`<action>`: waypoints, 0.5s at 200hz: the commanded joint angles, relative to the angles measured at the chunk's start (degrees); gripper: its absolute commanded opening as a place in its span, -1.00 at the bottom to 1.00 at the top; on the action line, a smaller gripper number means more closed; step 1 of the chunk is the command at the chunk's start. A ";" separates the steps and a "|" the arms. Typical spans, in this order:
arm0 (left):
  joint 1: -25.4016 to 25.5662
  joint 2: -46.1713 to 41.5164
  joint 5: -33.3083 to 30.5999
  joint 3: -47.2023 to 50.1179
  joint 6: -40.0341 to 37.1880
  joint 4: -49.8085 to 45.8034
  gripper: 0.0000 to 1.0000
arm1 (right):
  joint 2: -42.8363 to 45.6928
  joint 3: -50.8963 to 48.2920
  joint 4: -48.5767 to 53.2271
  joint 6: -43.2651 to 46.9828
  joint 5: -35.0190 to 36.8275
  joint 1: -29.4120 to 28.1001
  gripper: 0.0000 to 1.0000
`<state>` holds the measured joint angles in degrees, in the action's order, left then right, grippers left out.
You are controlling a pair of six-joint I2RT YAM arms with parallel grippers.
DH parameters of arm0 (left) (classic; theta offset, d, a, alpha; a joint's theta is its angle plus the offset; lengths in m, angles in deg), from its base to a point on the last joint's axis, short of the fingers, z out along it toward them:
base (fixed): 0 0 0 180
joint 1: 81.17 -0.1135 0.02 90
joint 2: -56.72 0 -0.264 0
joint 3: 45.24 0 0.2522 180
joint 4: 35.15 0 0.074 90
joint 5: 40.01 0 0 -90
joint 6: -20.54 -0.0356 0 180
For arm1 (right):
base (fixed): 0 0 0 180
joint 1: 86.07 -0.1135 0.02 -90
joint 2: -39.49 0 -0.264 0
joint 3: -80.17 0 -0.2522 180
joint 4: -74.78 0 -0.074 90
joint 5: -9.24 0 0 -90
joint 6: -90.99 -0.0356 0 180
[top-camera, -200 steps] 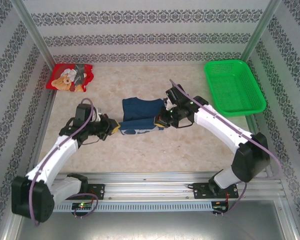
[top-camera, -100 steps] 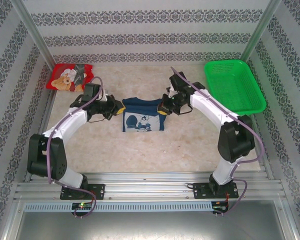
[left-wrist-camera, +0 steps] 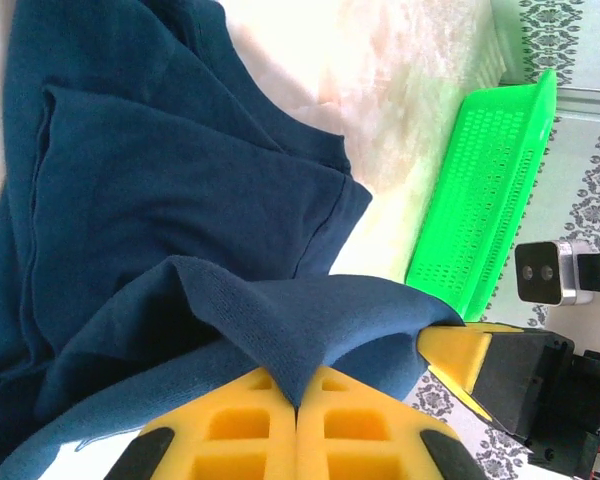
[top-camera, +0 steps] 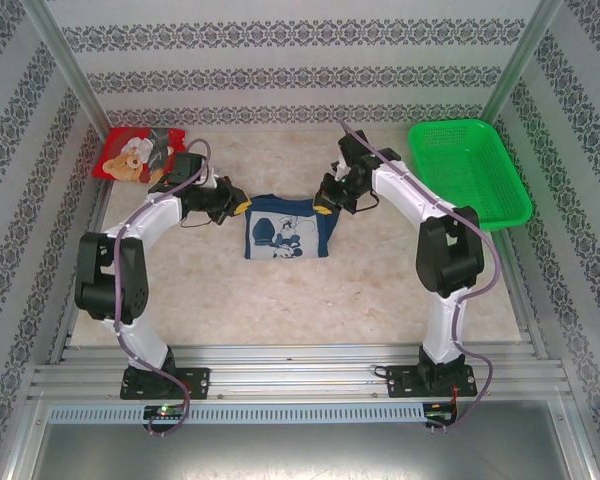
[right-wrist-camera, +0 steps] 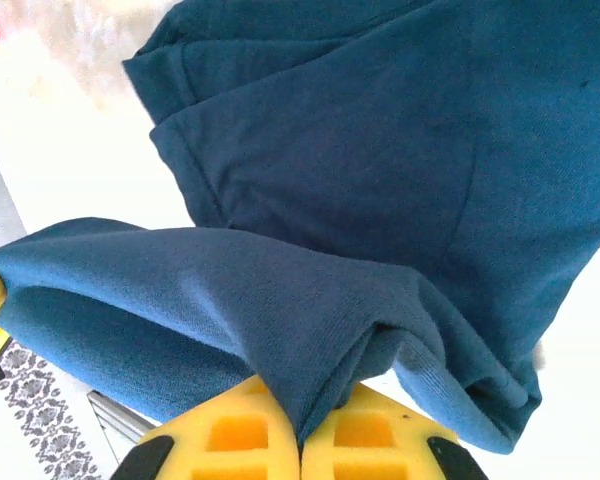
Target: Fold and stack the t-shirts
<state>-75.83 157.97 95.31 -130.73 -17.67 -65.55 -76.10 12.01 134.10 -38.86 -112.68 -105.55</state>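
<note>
The lifted edge already reaches over the flat navy cloth (top-camera: 269,197) (left-wrist-camera: 170,180). The pinched corner comes free next, as my left gripper eases slightly outward over the cloth and opens.
The navy t-shirt (top-camera: 286,228) lies mid-table with its white mouse print (top-camera: 283,241) facing up. My left gripper (top-camera: 238,207) is shut on the shirt's far left corner, and my right gripper (top-camera: 322,206) is shut on its far right corner. In the left wrist view the yellow pads (left-wrist-camera: 230,430) pinch a fold of navy cloth (left-wrist-camera: 180,180) at the left gripper (left-wrist-camera: 298,405). In the right wrist view the right gripper (right-wrist-camera: 300,435) pinches a bunched navy edge (right-wrist-camera: 380,150) the same way. The red teddy-bear t-shirt (top-camera: 140,155) lies folded flat at the far left corner.
A green mesh basket (top-camera: 470,172) stands at the far right, also visible in the left wrist view as the basket (left-wrist-camera: 490,190). Patterned walls close in the left, back and right sides. The arm bases sit on the metal rail (top-camera: 300,375) at the near edge.
Both grippers have carried the navy shirt's held edge from the near side toward the back. The shirt has flipped open and its mouse print now faces up. The red shirt has not moved.
</note>
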 commanded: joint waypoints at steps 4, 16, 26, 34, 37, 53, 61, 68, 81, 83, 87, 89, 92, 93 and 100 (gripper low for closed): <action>-1.83 3.59 -1.24 -3.52 -2.69 0.91 -1.00 | -2.92 2.65 2.65 1.51 1.34 2.18 -0.96; -1.92 5.50 -1.28 -4.82 -2.90 0.96 -1.00 | -4.37 3.60 2.68 1.62 1.36 2.65 -0.94; -2.00 7.00 -1.45 -5.79 -3.05 1.13 -1.00 | -5.69 4.57 2.54 1.61 1.00 3.11 -0.91; -2.10 8.27 -1.57 -6.58 -3.01 1.47 -1.00 | -6.78 5.14 2.52 1.73 1.05 3.27 -0.85; -2.09 8.86 -1.52 -6.91 -3.03 1.71 -1.00 | -7.13 5.42 2.42 1.71 1.11 3.39 -0.83; -2.26 11.60 -1.17 -9.11 -2.59 2.35 -0.86 | -9.32 6.90 1.78 1.30 1.08 3.97 -0.61; -2.43 12.73 -0.96 -9.96 -1.84 3.58 -0.50 | -10.20 7.77 1.02 1.12 1.32 4.23 -0.42; -2.66 13.15 -0.94 -10.39 -0.68 5.45 -0.16 | -10.81 8.87 0.57 1.22 1.76 4.48 -0.24; -3.05 12.75 -0.97 -11.75 1.76 8.30 0.65 | -11.13 11.40 -0.02 1.85 3.04 4.99 -0.11; -3.12 12.61 -0.99 -12.18 2.03 8.49 0.69 | -11.05 11.77 -0.07 1.94 3.28 5.09 -0.11; -3.15 12.16 -1.04 -13.17 2.03 8.45 0.73 | -10.59 12.48 -0.30 2.24 3.82 5.21 -0.08; -3.15 11.89 -1.09 -13.66 1.94 8.25 0.75 | -10.33 12.75 -0.47 2.44 4.09 5.37 -0.05; -3.15 11.42 -1.24 -14.52 1.62 7.70 0.77 | -9.77 13.15 -0.67 2.75 4.55 5.48 0.00; -3.15 11.24 -1.35 -14.82 1.46 7.42 0.78 | -9.58 13.30 -0.75 2.89 4.74 5.54 0.02; -3.06 9.82 -1.99 -16.65 0.13 5.22 0.83 | -7.90 14.05 -1.08 3.91 6.16 5.79 0.14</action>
<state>-78.02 171.43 94.52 -141.00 -17.58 -62.62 -87.33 21.33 134.12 -37.57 -110.98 -100.96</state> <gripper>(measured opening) 0.805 0.512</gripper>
